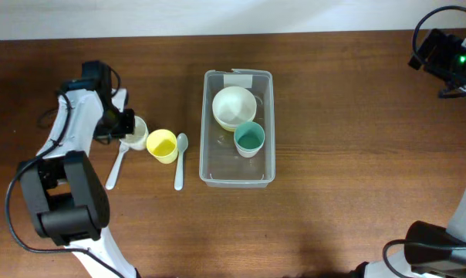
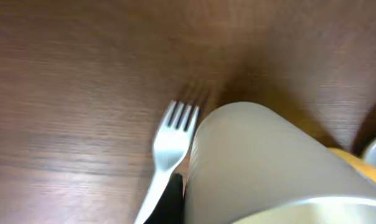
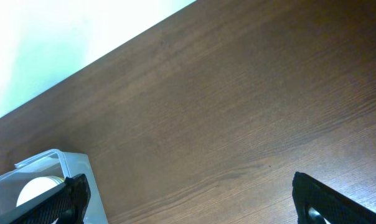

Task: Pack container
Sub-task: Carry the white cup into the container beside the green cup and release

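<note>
The container's bare bottom beside the teal cup lies to the right of my left gripper in the overhead view, so I will lift across the container's side, lower and release.
The clear container (image 1: 266, 164) stands mid-table with a cream bowl (image 1: 234, 106) and a teal cup (image 1: 249, 139) inside it. Left of it are a yellow cup (image 1: 162, 145), a white spoon (image 1: 180, 161) and a white fork (image 1: 117, 166). My left gripper (image 1: 127, 127) is shut on the wall of a cream cup (image 1: 137, 133). In the left wrist view that cream cup (image 2: 269, 162) fills the lower right, one of my black fingers (image 2: 173, 200) presses its outer wall, and the fork (image 2: 172, 143) lies beside it. My right gripper (image 3: 191, 205) hangs open over bare wood at the far right.
The right wrist view catches a corner of the container (image 3: 73, 163) at its lower left. The table's far edge meets a white wall (image 3: 63, 37). Brown tabletop stretches between the container and the right arm.
</note>
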Motion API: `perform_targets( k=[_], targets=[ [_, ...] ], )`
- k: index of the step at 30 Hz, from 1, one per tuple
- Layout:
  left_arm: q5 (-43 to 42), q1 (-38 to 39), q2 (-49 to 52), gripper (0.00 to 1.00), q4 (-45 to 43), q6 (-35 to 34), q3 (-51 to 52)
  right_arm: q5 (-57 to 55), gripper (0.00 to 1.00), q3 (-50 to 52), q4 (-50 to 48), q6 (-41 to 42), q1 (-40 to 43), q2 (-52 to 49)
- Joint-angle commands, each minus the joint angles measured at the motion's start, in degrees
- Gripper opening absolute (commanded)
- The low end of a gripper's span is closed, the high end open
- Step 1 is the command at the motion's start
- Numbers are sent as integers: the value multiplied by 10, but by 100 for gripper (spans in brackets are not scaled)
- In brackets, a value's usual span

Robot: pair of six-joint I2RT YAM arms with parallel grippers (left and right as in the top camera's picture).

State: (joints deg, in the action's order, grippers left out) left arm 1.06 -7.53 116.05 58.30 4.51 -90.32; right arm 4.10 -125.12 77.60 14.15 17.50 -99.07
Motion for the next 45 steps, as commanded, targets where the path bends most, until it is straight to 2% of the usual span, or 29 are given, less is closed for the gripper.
perform_targets(
  k=[1, 7, 11, 17, 22, 26, 34, 45],
  targets=[
    [2, -9, -16, 1, 47, 3, -100, -3, 99, -1, -2, -2, 2, 2],
    [-14, 17, -32, 2, 170, 3, -262, -3, 99, -1, -2, -2, 2, 2],
    [-39, 71, -41, 2, 245, 2, -360, -3, 99, -1, -2, -2, 2, 2],
    [-62, 171, -48, 2, 292, -2, -389, -3, 99, -1, -2, -2, 2, 2],
    [-62, 245, -42, 2, 283, -2, -349, -3, 99, -1, -2, -2, 2, 2],
    [-62, 276, -42, 2, 221, -2, -271, -3, 99, -1, -2, -2, 2, 2],
    [-63, 278, -34, 2, 104, -15, -123, -3, 99, -1, -2, -2, 2, 2],
    [-75, 296, -32, 2, 45, -15, -68, -3, 99, -1, -2, -2, 2, 2]
  ],
)
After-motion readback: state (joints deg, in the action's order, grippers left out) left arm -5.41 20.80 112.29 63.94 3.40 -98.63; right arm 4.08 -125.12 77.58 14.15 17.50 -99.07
